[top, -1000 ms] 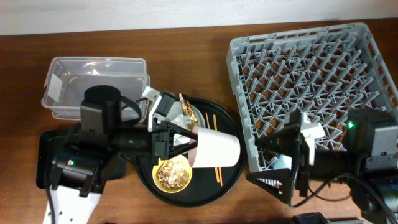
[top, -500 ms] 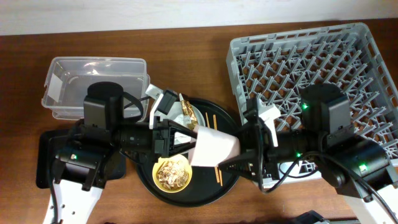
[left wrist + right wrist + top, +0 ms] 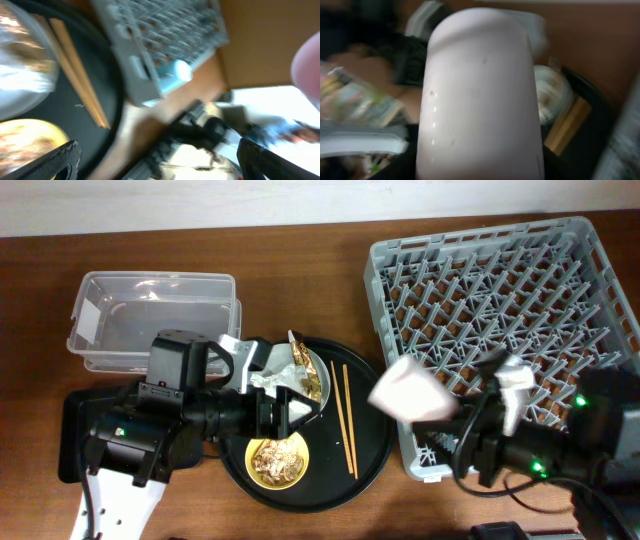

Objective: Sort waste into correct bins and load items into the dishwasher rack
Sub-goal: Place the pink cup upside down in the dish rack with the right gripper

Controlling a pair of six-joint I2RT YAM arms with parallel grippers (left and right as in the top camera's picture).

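I will next lower and tilt my left gripper's open fingers down onto the yellow bowl's rim by the chopsticks, where bare tray leaves room for a finger.
My right gripper [image 3: 450,418] is shut on the pink cup [image 3: 412,395], which hangs blurred over the front-left edge of the grey dishwasher rack [image 3: 500,300]. The cup [image 3: 480,100] fills the right wrist view and hides the fingers. My left gripper [image 3: 295,408] stands open and empty over the round black tray [image 3: 372,442]; its fingers [image 3: 60,160] show wide apart. On that tray lie two chopsticks [image 3: 343,420], a yellow bowl [image 3: 277,460] of brown scraps, and a grey plate [image 3: 318,380] carrying tissue [image 3: 268,380] and a foil wrapper [image 3: 298,352].
A clear plastic tub [image 3: 150,315] stands at the back left. A shallow black tray [image 3: 72,430] lies at the front left, mostly under my left arm. The rack takes up the right half of the table.
The left gripper let go of the pink cup and stayed almost in place. The right gripper closed on the cup and carried it right, off the round tray toward the rack.
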